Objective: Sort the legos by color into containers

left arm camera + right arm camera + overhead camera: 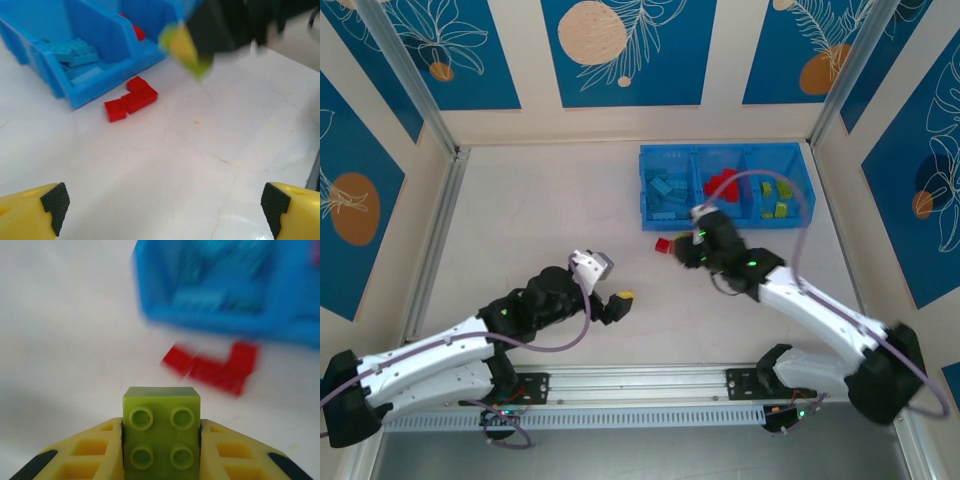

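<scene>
My right gripper holds the lime green lego. Next I need to swing it outward, beyond the red section, to the section of green legos and release it among the matching color.
My right gripper is shut on a lime green lego, studs facing the camera, held well above the table. In the top view this gripper hovers close in front of the blue tray. A few red legos lie joined on the table by the tray's front left corner. The tray's left compartment holds light blue legos, the middle one red legos, the right one green legos. My left gripper stands open over bare table, its fingertips wide apart.
Blue and white walls and metal posts fence the table on three sides. The right arm's cable loops over the tray's right end. Bare table stretches left of the tray and between the two arms.
</scene>
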You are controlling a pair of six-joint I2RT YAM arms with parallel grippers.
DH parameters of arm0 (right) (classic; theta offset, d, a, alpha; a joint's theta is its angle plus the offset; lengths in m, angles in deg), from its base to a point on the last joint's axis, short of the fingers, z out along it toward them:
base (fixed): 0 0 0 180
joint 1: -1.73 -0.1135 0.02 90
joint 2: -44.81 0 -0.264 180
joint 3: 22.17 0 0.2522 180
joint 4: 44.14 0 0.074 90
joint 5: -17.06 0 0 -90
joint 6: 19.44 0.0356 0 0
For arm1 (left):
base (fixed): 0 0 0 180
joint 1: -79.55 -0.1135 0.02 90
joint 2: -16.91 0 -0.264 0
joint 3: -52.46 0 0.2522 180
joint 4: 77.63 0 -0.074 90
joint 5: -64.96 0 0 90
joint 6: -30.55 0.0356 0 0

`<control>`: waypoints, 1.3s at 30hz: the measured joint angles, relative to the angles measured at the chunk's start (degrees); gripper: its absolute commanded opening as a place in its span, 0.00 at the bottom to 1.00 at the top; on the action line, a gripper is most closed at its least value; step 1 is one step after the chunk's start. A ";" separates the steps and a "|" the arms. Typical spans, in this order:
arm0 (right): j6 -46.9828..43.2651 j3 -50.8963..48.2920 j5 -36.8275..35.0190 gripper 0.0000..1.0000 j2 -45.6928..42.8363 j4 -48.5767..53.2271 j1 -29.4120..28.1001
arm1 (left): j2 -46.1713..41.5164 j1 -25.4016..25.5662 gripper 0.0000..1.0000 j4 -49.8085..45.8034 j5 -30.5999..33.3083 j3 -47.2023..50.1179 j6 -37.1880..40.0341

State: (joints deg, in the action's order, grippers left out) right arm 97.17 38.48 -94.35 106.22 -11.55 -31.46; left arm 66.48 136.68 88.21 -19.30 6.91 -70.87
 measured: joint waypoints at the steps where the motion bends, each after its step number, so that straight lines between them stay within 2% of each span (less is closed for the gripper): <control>1: 0.59 0.50 -0.13 0.26 -1.38 -0.04 3.54 | 1.25 0.00 1.00 0.63 -0.76 -0.35 0.00; 4: 1.88 4.96 -0.87 0.26 0.37 0.33 16.59 | 4.72 0.00 1.00 2.14 -2.43 -2.32 -0.02; 8: 2.60 14.29 -0.94 0.26 13.14 0.85 28.55 | 7.43 0.00 1.00 2.58 -2.08 -4.85 -0.55; 12: 3.72 24.63 -0.42 0.26 27.21 2.51 35.06 | 9.79 0.00 1.00 0.57 0.81 -7.32 -2.47; 16: 4.74 33.27 0.09 0.30 37.40 4.90 38.40 | 12.70 0.00 1.00 -2.08 3.39 -9.70 -5.09; 18: 5.35 36.83 0.79 0.39 41.05 6.62 39.80 | 14.16 0.00 1.00 -2.64 5.11 -10.34 -6.86; 20: 6.69 40.06 2.47 0.63 43.93 8.74 41.55 | 15.67 0.00 1.00 -3.54 7.32 -10.80 -9.14; 23: 8.68 43.50 5.75 0.81 45.75 12.72 43.78 | 19.23 0.00 1.00 -5.01 11.52 -12.52 -13.75; 27: 11.61 41.40 9.53 0.84 42.23 14.71 45.18 | 26.10 -0.83 1.00 -8.68 16.37 -18.01 -22.99; 31: 14.08 29.59 14.27 0.84 29.62 13.27 43.71 | 33.83 -2.67 1.00 -9.66 17.25 -23.30 -30.82; 34: 14.75 19.67 16.39 0.84 16.96 11.74 39.50 | 39.87 -4.02 0.94 -9.44 16.06 -26.21 -34.88; 37: 14.25 11.06 18.99 0.84 5.20 10.75 32.74 | 46.66 -5.86 0.85 -8.48 12.76 -29.46 -37.00; 39: 13.44 7.13 20.76 0.84 -0.50 11.10 27.54 | 50.58 -6.86 0.84 -8.35 10.82 -31.78 -37.64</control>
State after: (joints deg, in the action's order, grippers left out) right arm 110.61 45.61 -73.58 105.72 -0.45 -3.92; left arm 117.05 129.81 79.86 -8.48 -24.87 -108.51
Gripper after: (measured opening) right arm 0.839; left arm 0.850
